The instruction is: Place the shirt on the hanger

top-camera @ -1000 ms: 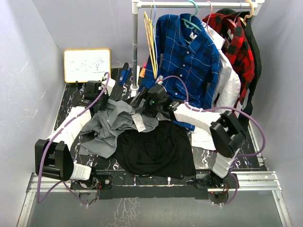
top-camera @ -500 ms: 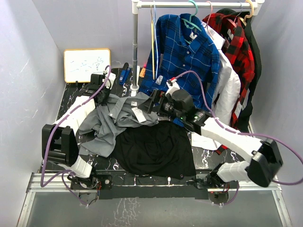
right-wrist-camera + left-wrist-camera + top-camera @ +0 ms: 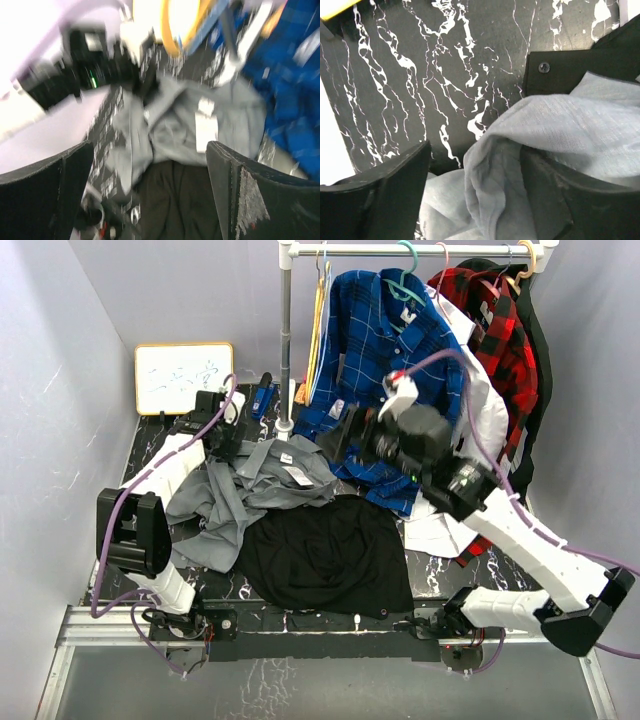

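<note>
The thin light-blue hanger [image 3: 204, 30] hangs among yellow ones outward of my right gripper's open fingers. My right gripper moves outward to it next and closes on its bar.
The grey shirt [image 3: 250, 490] lies crumpled on the dark marbled table [image 3: 150, 450], its white label [image 3: 296, 476] facing up. My left gripper [image 3: 222, 435] sits low at the shirt's back left edge, open. In the left wrist view a loose fold of the shirt [image 3: 495, 185] lies between its spread fingers [image 3: 390, 200], resting against the right one. My right gripper [image 3: 335, 440] hangs open and empty in the air above the shirt's right side, and its own view [image 3: 150, 195] is blurred. The thin light-blue hanger [image 3: 323, 285] hangs on the rail among yellow ones.
A black cloth [image 3: 325, 555] lies in front of the shirt. The rack's white pole [image 3: 287, 340] stands behind it, with a blue plaid shirt [image 3: 390, 360], a white shirt [image 3: 482, 410] and a red plaid one [image 3: 495, 335] hanging. A whiteboard [image 3: 184, 377] leans at the back left.
My left gripper has opened and let go of the shirt fold. The right arm has lifted and swung right, away from the shirt. The shirt lies in about the same place as before.
</note>
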